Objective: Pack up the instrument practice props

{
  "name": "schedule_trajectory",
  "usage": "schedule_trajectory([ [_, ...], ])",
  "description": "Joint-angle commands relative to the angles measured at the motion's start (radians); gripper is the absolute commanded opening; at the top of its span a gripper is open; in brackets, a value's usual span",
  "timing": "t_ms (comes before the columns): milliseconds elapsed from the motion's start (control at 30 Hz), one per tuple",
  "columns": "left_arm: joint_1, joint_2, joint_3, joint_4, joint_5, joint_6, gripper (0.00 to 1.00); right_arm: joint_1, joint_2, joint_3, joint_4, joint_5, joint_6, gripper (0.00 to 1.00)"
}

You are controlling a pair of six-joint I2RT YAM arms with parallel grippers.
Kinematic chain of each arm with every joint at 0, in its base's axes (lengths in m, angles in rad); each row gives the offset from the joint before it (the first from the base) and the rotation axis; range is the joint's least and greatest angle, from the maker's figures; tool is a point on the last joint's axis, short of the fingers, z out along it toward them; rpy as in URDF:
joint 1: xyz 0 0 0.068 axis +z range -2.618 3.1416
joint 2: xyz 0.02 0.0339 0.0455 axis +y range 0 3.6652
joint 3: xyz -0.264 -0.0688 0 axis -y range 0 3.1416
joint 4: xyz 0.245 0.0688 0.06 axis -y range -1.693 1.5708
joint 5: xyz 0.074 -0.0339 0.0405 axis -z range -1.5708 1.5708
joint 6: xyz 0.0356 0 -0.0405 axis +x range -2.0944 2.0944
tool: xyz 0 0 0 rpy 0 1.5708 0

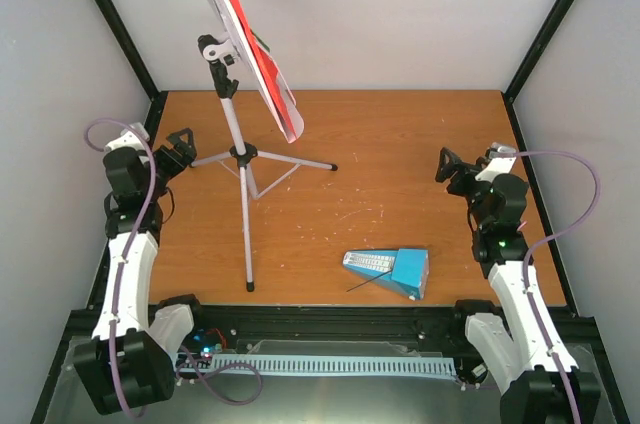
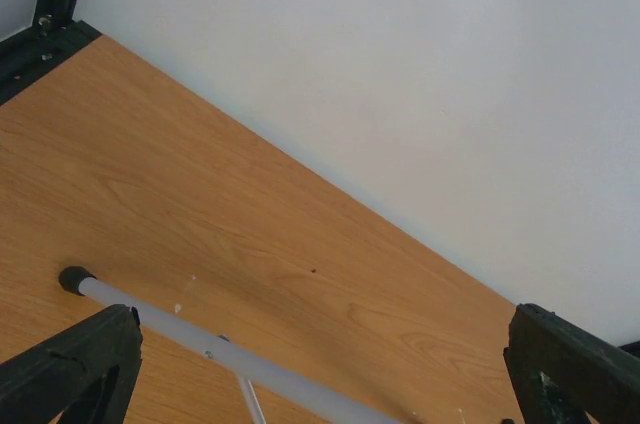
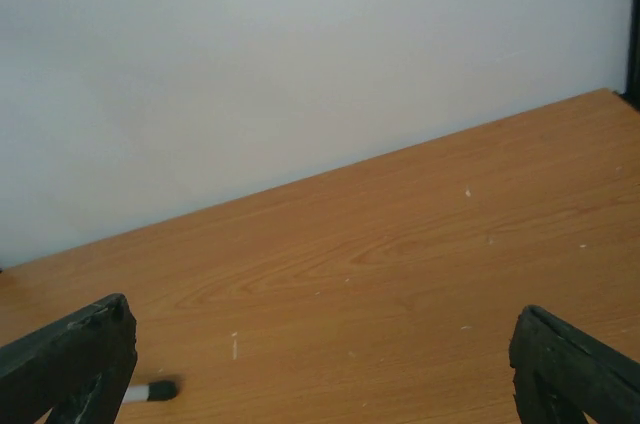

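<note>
I will next move my left gripper to the right in the top view and back onto the near tripod leg below its hub (image 1: 245,194), where the tube is bare.
The white music stand (image 1: 228,112) stands at the back left on silver tripod legs (image 1: 245,234), its tilted desk holding a red music sheet (image 1: 250,39). A green sheet's edge shows behind the red one. The blue wedge-shaped metronome (image 1: 392,271) lies on its side near the table's front edge, right of centre. My left gripper (image 1: 183,144) is open and empty at the left edge, beside a tripod leg (image 2: 190,329). My right gripper (image 1: 448,166) is open and empty at the right side, behind the metronome. A leg's black tip (image 3: 155,391) shows in the right wrist view.
The wooden table (image 1: 400,164) is walled by white panels and black frame posts (image 1: 115,29). A perforated strip (image 1: 330,364) and cables lie along the near edge between the arm bases.
</note>
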Motion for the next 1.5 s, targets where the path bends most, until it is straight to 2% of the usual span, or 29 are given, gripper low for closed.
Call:
schedule_trajectory([
  [0, 0.001, -0.012, 0.117, -0.164, 0.048, 0.018, 1.00, 0.000, -0.011, 0.056, -0.062, -0.093, 0.025, 1.00],
  [200, 0.001, -0.017, 0.230, -0.273, 0.074, 0.042, 0.99, 0.000, -0.001, 0.098, -0.090, -0.228, 0.056, 1.00],
  [333, 0.002, -0.038, 0.279, -0.274, 0.127, 0.170, 0.99, 0.000, 0.003, 0.108, -0.101, -0.345, 0.091, 1.00],
  [433, 0.001, -0.050, 0.277, -0.264, 0.099, 0.268, 0.99, 0.000, 0.002, 0.120, -0.152, -0.400, 0.106, 1.00],
  [567, 0.001, -0.075, 0.182, -0.155, 0.109, 0.392, 0.99, 0.000, 0.043, 0.175, -0.427, -0.333, 0.176, 1.00],
  [633, 0.000, -0.071, 0.132, -0.076, 0.130, 0.416, 0.99, 0.000, 0.083, 0.204, -0.552, -0.375, 0.199, 1.00],
  [733, 0.001, -0.051, 0.149, -0.090, 0.205, 0.422, 1.00, 0.001, 0.092, 0.196, -0.656, -0.464, 0.222, 1.00],
  [833, 0.001, -0.059, 0.098, -0.030, 0.221, 0.437, 0.99, 0.001, 0.074, 0.213, -0.801, -0.423, 0.196, 1.00],
  [933, 0.001, -0.009, 0.084, -0.034, 0.239, 0.461, 0.96, 0.005, 0.121, 0.255, -0.896, -0.499, 0.155, 0.99],
  [1033, 0.001, 0.056, 0.073, -0.010, 0.292, 0.463, 0.90, 0.042, 0.171, 0.285, -0.880, -0.557, 0.169, 0.98],
  [1133, 0.001, 0.122, 0.091, -0.028, 0.346, 0.442, 0.87, 0.077, 0.205, 0.293, -0.773, -0.609, 0.221, 0.98],
  [1233, 0.001, 0.094, 0.077, -0.055, 0.337, 0.377, 0.86, 0.111, 0.251, 0.285, -0.670, -0.595, 0.256, 0.98],
  [1300, 0.001, 0.042, 0.072, -0.105, 0.310, 0.335, 0.86, 0.134, 0.274, 0.301, -0.650, -0.582, 0.250, 0.99],
  [1367, 0.001, -0.008, 0.092, -0.224, 0.304, 0.311, 0.86, 0.148, 0.277, 0.321, -0.651, -0.562, 0.240, 1.00],
  [1467, 0.000, -0.051, 0.124, -0.381, 0.361, 0.278, 0.86, 0.151, 0.274, 0.325, -0.641, -0.525, 0.241, 1.00],
])
